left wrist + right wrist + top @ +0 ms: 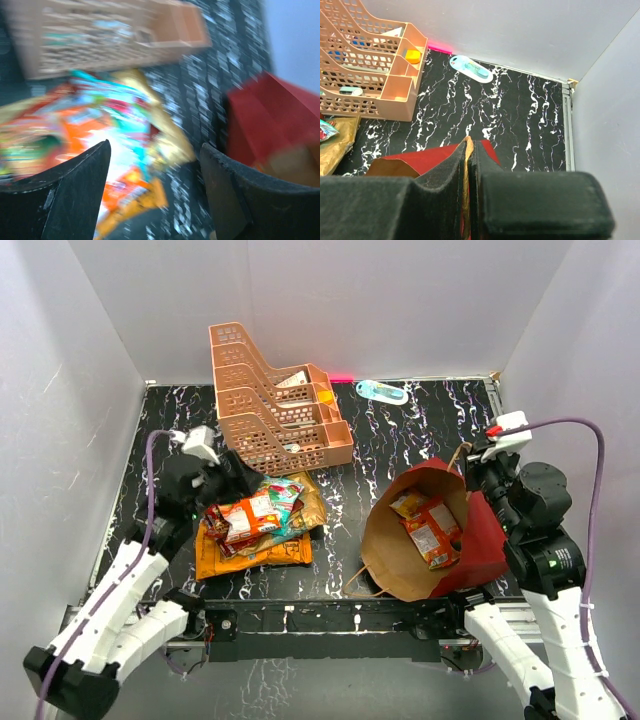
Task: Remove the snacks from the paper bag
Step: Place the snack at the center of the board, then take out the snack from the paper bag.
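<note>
My left gripper will next swing away from the pile and turn into the opening of the bag. Then it will go onto the corner of the nearer packet.
The red paper bag [478,540] lies tipped on its side at the right, its brown mouth facing left. One orange-red and one yellow snack packet [430,525] lie inside it. My right gripper [478,462] is shut on the bag's tan handle [468,150], the cord pinched between its fingers. A pile of snacks [258,522] lies on the table at the left: orange chip bag, tan-gold bag, red and teal packets. My left gripper [222,480] is open and empty just above that pile; its view is blurred, showing the pile [100,125] and the bag [270,125].
The peach tiered rack [270,400] stands at the back left, close behind the snack pile. A small blue-green pack [382,391] lies near the back wall. White walls enclose the black marbled table [400,440].
</note>
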Available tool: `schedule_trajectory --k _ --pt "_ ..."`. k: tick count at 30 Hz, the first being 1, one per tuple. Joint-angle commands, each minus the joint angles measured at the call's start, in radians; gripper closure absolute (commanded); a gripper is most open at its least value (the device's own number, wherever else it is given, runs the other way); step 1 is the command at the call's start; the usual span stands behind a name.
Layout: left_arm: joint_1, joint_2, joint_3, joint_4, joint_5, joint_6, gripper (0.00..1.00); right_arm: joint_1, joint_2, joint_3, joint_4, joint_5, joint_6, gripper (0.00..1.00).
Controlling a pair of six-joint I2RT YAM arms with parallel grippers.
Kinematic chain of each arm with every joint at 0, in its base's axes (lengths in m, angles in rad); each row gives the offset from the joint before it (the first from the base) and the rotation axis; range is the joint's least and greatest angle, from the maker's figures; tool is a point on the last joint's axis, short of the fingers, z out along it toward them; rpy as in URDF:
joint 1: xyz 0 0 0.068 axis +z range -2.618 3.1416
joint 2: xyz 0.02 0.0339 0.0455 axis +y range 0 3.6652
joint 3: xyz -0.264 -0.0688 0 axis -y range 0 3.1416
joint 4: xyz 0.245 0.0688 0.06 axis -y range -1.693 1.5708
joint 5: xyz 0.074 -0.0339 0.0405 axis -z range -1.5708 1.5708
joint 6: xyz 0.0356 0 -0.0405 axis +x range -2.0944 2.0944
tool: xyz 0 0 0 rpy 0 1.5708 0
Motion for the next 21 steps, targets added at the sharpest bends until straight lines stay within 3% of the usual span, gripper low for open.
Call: schedule_trajectory --k 1,6,8,10,15,21 --pt "-0.325 -0.093 -0.046 0.212 -0.006 -0.056 0.27 0.002 -0.034 0.026 0.1 -0.018 -0.007 0.92" --pt "-0.724 0.056 -0.062 0.42 -0.195 0.061 0.23 0.002 -0.065 0.007 0.089 -0.056 0.039 0.92" --pt "-0.936 0.167 -0.046 0.529 -0.291 0.217 0.22 0.002 -0.069 0.012 0.075 -0.062 0.048 0.92" --pt "-1.06 0.298 -0.004 0.612 -0.333 0.437 0.22 0.003 -0.069 0.024 0.062 -0.077 0.057 0.92" --pt "-1.097 0.571 0.101 0.72 -0.195 0.894 0.21 0.002 -0.066 0.06 0.039 -0.11 0.066 0.92" --pt "-1.043 0.803 0.253 0.679 -0.021 1.146 0.28 0.001 -0.062 0.09 0.018 -0.124 0.071 0.92"
